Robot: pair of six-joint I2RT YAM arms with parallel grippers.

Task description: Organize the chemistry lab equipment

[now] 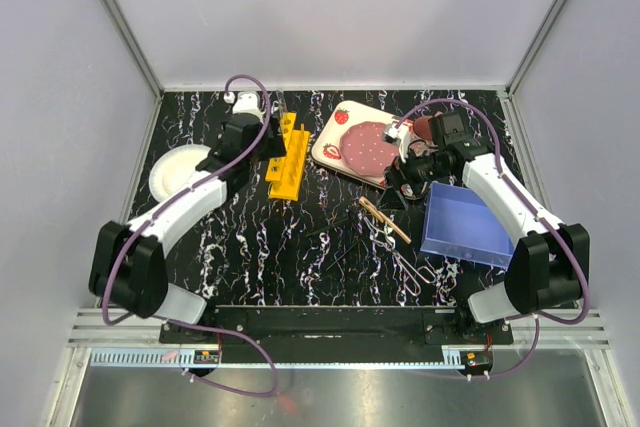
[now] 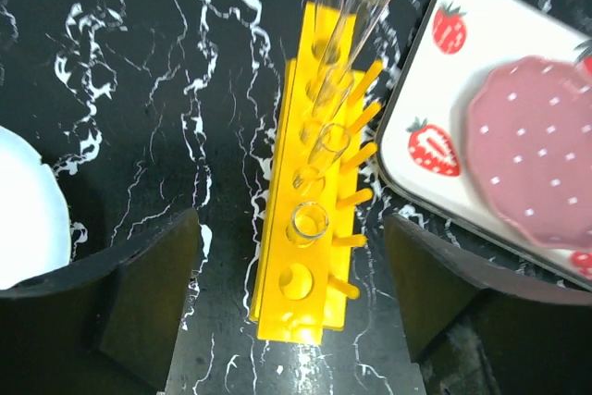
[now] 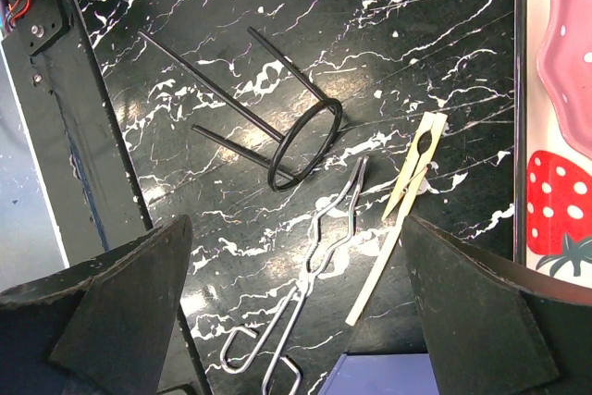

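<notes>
The rods lie at an angle to the right gripper's fingers, so the robot should next shift its right gripper left in the overhead view, then lower and turn it onto the middle rod's ring end [image 1: 352, 235] [image 3: 273, 133].
The yellow holed rack [image 1: 285, 162] lies on the black marbled table at the back left, with clear glass tubes [image 2: 310, 222] standing in several holes and its nearest hole empty. My left gripper [image 2: 291, 298] is open and empty, hovering over the rack's [image 2: 296, 265] near end, also seen from above [image 1: 262, 142]. My right gripper [image 3: 296, 307] is open and empty above the silvery forceps [image 3: 314, 275]. The tan wooden clamp [image 3: 407, 201] lies just right of them, and a black ring with thin rod legs [image 3: 305, 145] lies beyond. The clamp [image 1: 385, 219] and forceps [image 1: 405, 262] sit centre-right.
A strawberry-print tray [image 1: 335, 152] with a pink dotted plate [image 1: 368, 145] lies right of the rack. A blue box [image 1: 468, 225] stands at the right. A white plate [image 1: 180, 172] lies at the left. A pink cup [image 1: 425, 127] shows behind the right wrist.
</notes>
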